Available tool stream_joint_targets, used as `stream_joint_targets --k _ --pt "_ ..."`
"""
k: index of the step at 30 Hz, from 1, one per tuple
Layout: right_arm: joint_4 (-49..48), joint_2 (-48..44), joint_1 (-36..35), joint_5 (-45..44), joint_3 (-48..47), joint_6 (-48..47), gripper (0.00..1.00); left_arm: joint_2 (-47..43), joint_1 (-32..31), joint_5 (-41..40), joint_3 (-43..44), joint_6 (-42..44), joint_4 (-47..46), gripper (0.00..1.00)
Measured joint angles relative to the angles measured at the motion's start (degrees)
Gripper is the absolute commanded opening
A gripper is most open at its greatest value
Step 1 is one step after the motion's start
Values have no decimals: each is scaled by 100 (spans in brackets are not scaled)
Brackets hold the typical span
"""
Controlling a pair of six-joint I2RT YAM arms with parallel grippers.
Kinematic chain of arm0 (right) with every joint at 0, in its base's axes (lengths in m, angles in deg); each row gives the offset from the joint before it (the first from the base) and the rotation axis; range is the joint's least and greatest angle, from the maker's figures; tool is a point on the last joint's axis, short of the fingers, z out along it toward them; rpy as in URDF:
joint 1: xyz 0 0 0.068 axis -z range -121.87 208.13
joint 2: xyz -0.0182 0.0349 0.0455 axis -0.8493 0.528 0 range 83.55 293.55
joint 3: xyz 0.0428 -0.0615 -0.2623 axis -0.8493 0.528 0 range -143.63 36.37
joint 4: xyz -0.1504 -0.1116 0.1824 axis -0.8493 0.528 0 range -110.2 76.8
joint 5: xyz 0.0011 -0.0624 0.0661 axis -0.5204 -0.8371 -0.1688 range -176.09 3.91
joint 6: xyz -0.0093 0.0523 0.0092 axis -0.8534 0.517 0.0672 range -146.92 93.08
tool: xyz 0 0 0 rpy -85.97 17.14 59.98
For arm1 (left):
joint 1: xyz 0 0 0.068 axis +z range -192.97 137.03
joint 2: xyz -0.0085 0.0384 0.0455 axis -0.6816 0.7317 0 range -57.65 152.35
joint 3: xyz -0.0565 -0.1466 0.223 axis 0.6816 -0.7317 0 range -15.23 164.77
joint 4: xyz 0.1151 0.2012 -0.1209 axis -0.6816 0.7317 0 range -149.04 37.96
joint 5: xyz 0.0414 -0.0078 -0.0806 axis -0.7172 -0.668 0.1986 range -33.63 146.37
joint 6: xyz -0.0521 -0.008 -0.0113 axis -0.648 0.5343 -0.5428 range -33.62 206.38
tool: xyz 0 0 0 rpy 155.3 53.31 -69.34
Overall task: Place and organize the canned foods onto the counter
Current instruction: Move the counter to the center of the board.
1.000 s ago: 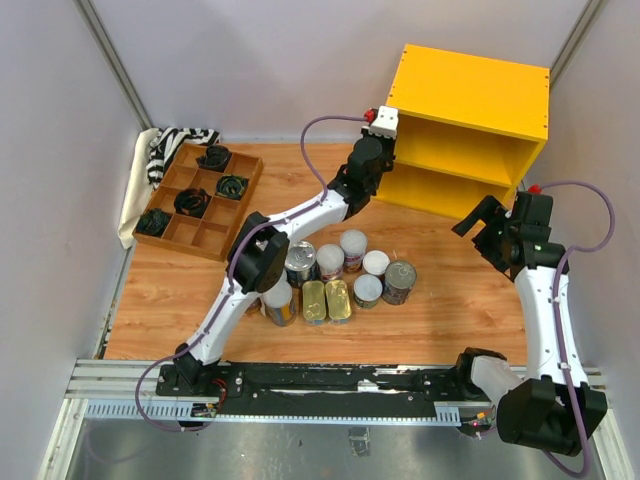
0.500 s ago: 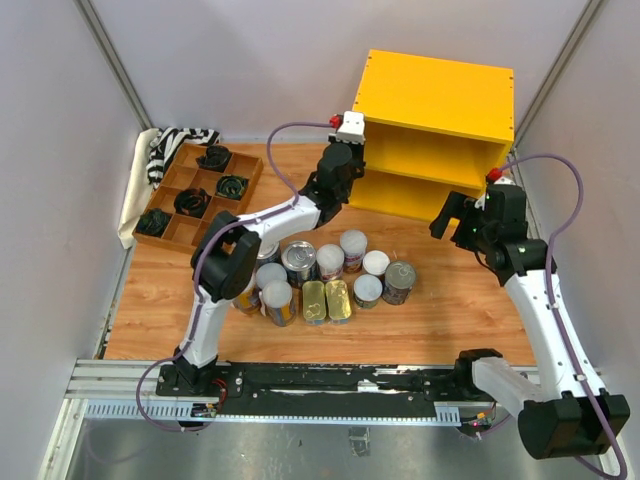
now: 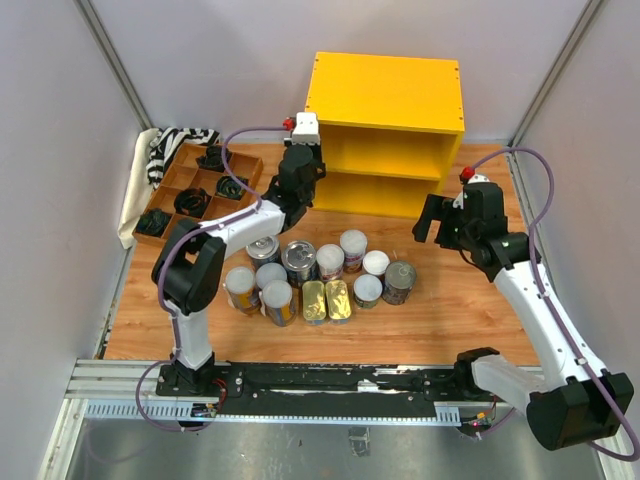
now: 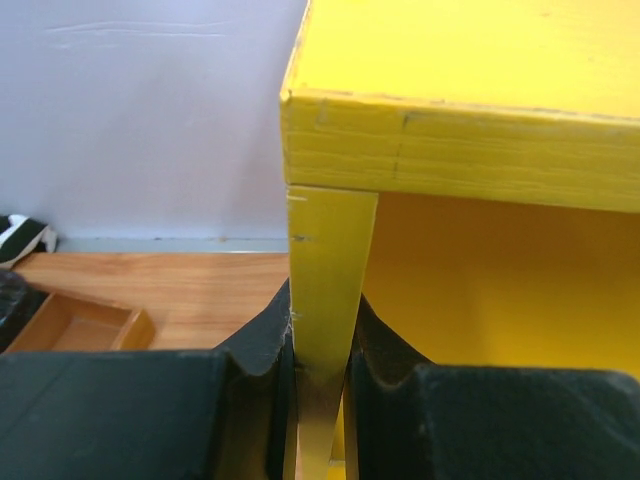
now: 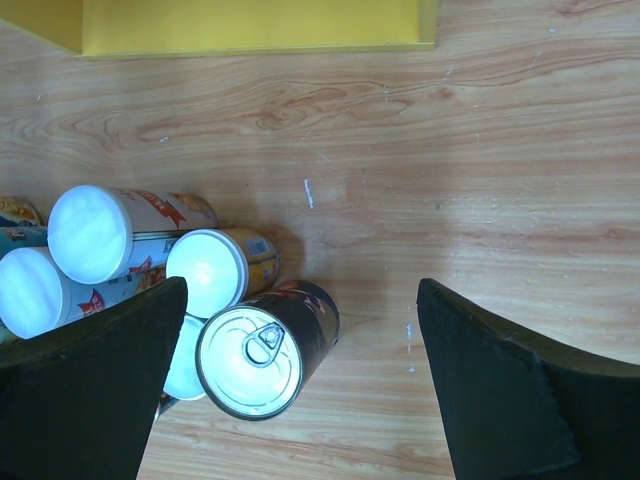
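The tray is to the left in the top view, so my left gripper needs to drag the counter back across the bare wood toward it and then let go.
The yellow counter (image 3: 385, 95) stands at the back middle of the table, its shelves bare. My left gripper (image 3: 300, 170) is shut on the front edge of its left side panel; in the left wrist view the fingers (image 4: 322, 330) clamp that panel (image 4: 330, 240). The canned foods (image 3: 320, 275) stand clustered on the table in front: white-lidded cans (image 3: 353, 245), two flat gold tins (image 3: 326, 300), and a silver-topped dark can (image 3: 399, 281). My right gripper (image 3: 432, 218) is open and empty, above the table right of the cluster. In its wrist view (image 5: 300, 290) the dark can (image 5: 262, 352) is below, the counter's base (image 5: 250, 25) at the top.
A brown divided tray (image 3: 228, 215) with black items sits at the back left, also in the left wrist view (image 4: 70, 320). A striped cloth (image 3: 165, 150) lies beside it. Walls close in on the left, back and right. Bare wood lies right of the cans (image 5: 480, 200).
The yellow counter has slid left along the back of the table with my left gripper shut on its side panel. My right arm has also moved left and slightly higher.
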Motion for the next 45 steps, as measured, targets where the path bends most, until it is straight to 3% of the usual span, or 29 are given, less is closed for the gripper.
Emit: stream_joint_targets --k 16,26,31,37,41,45 --pt "-153 87 -212 9 -9 -133 98 -1410 595 -413 -1488 -179 271 1" --pt "-396 120 -361 55 -9 -153 99 -2911 798 -494 -2791 -221 680 1" --pt "-1211 210 -516 44 -22 -234 93 -3510 841 -382 -3112 -299 1147 0" --pt "-2197 778 -1331 -225 -356 -962 89 -3812 874 -203 -3182 -350 1534 1" --pt "-2726 1226 -1451 -455 -627 -1307 87 -3960 881 -107 -3246 -402 1668 0" --pt "-3425 1567 -1451 -750 -621 -1567 75 -4017 890 -37 -3246 -452 1792 1"
